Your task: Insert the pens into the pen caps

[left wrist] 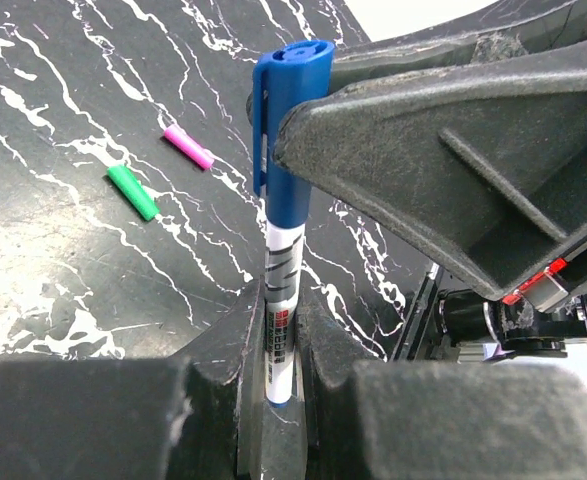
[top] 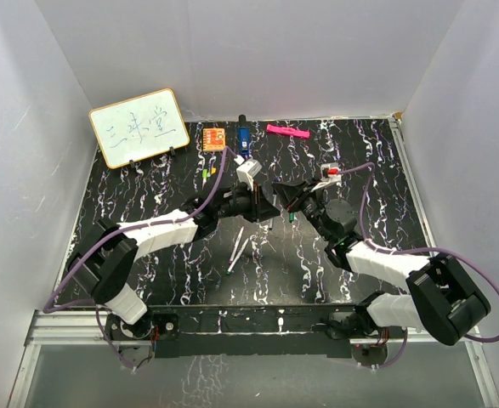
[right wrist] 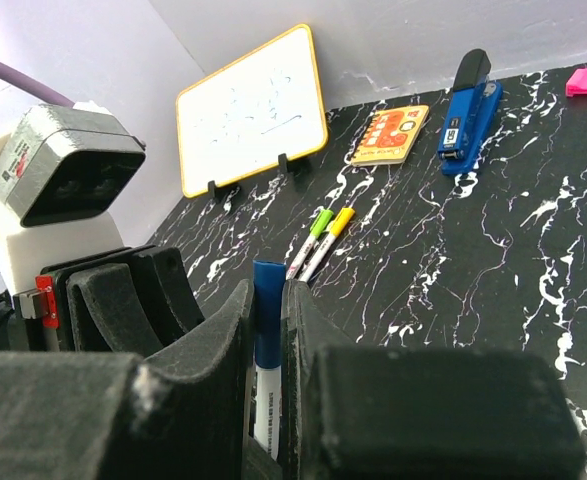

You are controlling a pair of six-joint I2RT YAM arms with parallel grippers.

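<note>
The white pen's tip is capped, so I will move my left gripper to the left in the top view, then down beside the yellow-capped pen, and let go of the white pen's body.
My left gripper (left wrist: 278, 300) is shut on the white barrel of a pen (left wrist: 281, 290) that points away from it. A blue pen cap (left wrist: 288, 120) sits over that pen's tip. My right gripper (right wrist: 266, 300) is shut on the blue cap (right wrist: 268, 315), with the white barrel showing below it. The two grippers meet at mid-table, the left gripper (top: 260, 206) facing the right gripper (top: 285, 195). Two uncapped white pens (top: 236, 246) lie in front of them. A loose green cap (left wrist: 133, 192) and a magenta cap (left wrist: 189, 146) lie on the table. Green-capped (right wrist: 315, 232) and yellow-capped (right wrist: 333, 228) pens lie side by side.
A small whiteboard (top: 138, 126) stands at the back left. An orange notebook, a dark blue stapler (top: 243, 138) and a pink bar (top: 286, 131) lie along the back of the black marbled table (top: 360, 161). White walls enclose the sides.
</note>
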